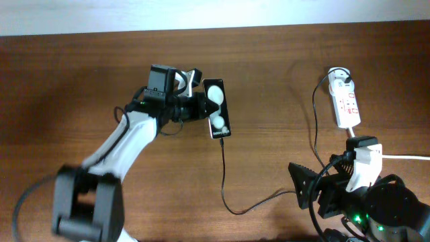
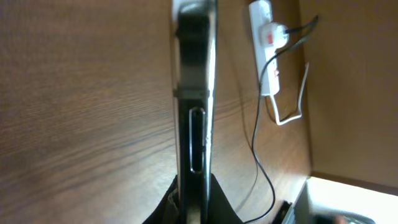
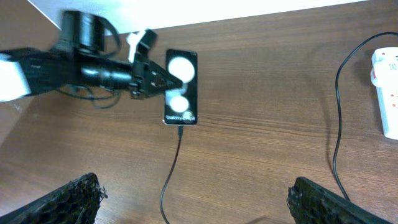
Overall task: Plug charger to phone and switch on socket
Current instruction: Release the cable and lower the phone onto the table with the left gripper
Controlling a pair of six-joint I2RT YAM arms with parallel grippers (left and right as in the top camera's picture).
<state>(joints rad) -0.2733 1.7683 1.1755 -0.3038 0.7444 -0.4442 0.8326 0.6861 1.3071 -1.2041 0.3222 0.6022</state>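
My left gripper brings the phone down onto the brown wood beneath it next and releases it, since the charger already meets the lower end of the phone (image 1: pixel 217 109).
The phone (image 1: pixel 217 109) is a black slab with two white round patches, face up left of centre. My left gripper (image 1: pixel 199 105) is shut on its long left edge; in the left wrist view the phone (image 2: pixel 196 93) stands edge-on between the fingers (image 2: pixel 196 208). The charger (image 1: pixel 224 176), a thin black cable, meets the phone's lower end (image 3: pixel 180 129), loops down and runs right. The socket (image 1: pixel 345 101) lies at the far right, also seen in the right wrist view (image 3: pixel 388 81). My right gripper (image 3: pixel 196 202) is wide open and empty above the cable, near the front.
The socket's thick white cord (image 1: pixel 403 158) runs off the right edge. The same black cable (image 1: pixel 314 117) curves from the socket's top end down toward my right arm. Bare brown wood lies to the left and between phone and socket.
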